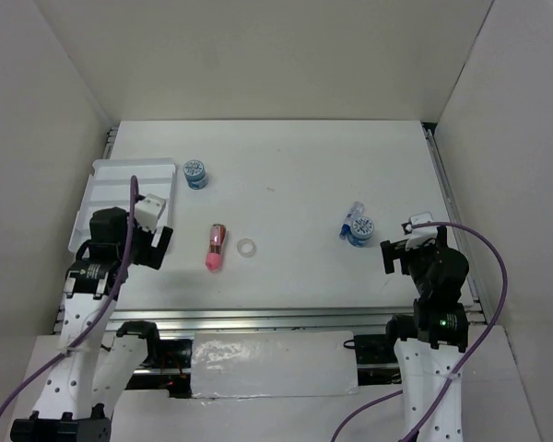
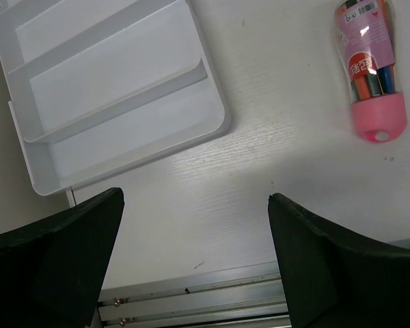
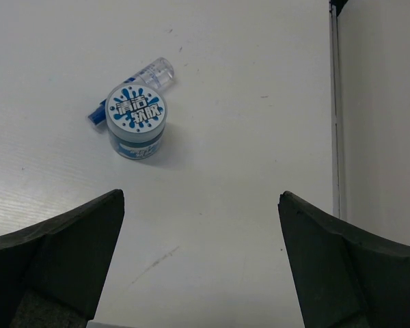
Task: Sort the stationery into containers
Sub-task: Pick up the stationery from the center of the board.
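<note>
The blue pot beside the tray (image 1: 111, 181) stands outside the tray's empty sections, so the robot's left gripper will move outward, go down around the pot's round lid (image 1: 194, 169) and close.
The white ridged tray (image 1: 111, 181) lies at the far left; its compartments look empty in the left wrist view (image 2: 123, 96). A blue pot (image 1: 196, 172) stands just right of it. A pink stubby cylinder (image 1: 216, 247) lies mid-table, with a small white ring (image 1: 247, 248) beside it. A second blue pot (image 1: 360, 231) touches a clear-blue tube (image 1: 352, 217) at the right. My left gripper (image 1: 152, 247) is open and empty between the tray and the pink cylinder (image 2: 369, 61). My right gripper (image 1: 401, 253) is open and empty, nearer than the pot (image 3: 137, 119) and tube (image 3: 157, 72).
White walls enclose the table on three sides. A metal rail (image 2: 191, 301) runs along the near edge, and another rail (image 3: 335, 102) along the right edge. Purple cables trail from both arms.
</note>
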Available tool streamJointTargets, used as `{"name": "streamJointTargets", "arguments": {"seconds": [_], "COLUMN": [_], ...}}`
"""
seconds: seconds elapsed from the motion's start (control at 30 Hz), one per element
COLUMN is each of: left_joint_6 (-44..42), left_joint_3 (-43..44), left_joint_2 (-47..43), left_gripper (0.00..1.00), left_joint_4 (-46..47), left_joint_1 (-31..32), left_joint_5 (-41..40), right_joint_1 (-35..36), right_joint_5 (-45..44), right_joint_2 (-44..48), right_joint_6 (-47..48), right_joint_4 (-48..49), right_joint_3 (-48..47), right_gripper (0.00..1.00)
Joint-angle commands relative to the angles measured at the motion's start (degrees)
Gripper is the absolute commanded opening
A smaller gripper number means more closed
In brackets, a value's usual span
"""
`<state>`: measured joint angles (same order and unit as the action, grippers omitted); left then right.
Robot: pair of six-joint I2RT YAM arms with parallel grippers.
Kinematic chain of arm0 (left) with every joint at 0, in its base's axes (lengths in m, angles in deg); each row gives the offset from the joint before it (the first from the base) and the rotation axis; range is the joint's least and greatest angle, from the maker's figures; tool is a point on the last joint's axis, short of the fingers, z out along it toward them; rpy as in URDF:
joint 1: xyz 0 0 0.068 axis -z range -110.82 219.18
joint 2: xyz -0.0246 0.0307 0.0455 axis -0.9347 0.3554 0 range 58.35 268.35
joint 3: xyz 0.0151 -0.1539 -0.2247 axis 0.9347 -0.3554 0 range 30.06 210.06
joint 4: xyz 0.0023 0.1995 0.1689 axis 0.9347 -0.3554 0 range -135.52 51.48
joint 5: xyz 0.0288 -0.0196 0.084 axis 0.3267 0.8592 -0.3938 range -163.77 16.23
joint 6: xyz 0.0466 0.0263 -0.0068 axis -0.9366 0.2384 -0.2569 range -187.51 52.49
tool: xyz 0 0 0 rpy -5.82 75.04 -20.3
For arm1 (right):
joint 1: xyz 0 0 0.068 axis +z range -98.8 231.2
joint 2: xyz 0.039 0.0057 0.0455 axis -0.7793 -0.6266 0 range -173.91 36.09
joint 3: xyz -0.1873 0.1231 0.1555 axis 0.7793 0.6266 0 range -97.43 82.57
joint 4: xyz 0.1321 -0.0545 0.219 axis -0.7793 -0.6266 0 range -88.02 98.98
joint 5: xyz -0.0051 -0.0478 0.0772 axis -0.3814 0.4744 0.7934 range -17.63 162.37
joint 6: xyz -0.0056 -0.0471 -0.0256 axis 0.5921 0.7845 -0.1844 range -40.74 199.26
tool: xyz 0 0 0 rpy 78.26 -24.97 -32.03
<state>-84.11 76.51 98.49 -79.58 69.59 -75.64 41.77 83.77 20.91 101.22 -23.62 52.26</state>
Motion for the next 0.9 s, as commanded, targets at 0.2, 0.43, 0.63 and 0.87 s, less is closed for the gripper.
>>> {"name": "streamJointTargets", "arguments": {"seconds": [0.2,0.43,0.63,0.87], "left_joint_6": [4.3,10.4,13.8,16.0], "left_joint_3": [8.5,26.9,41.0,48.4], "left_joint_2": [11.2,30.3,47.4,62.1], "left_gripper": [0.99,0.99,0.98,0.97], "left_joint_4": [6.0,6.3,6.3,8.3], "left_joint_1": [-0.2,-0.1,-0.2,-0.2], "left_joint_5": [-0.6,8.5,12.8,12.6], "right_joint_1": [-0.7,-1.3,-1.2,-1.1], "right_joint_5": [0.8,1.6,6.9,12.2], "right_joint_2": [-2.7,-4.9,-15.7,-28.0], "right_joint_6": [0.1,-0.1,-2.8,-10.9], "right_joint_4": [-0.6,-1.2,-1.4,-1.9], "right_joint_3": [-1.1,-2.4,-12.4,-20.6], "right_gripper": [1.0,1.0,1.0,1.0]}}
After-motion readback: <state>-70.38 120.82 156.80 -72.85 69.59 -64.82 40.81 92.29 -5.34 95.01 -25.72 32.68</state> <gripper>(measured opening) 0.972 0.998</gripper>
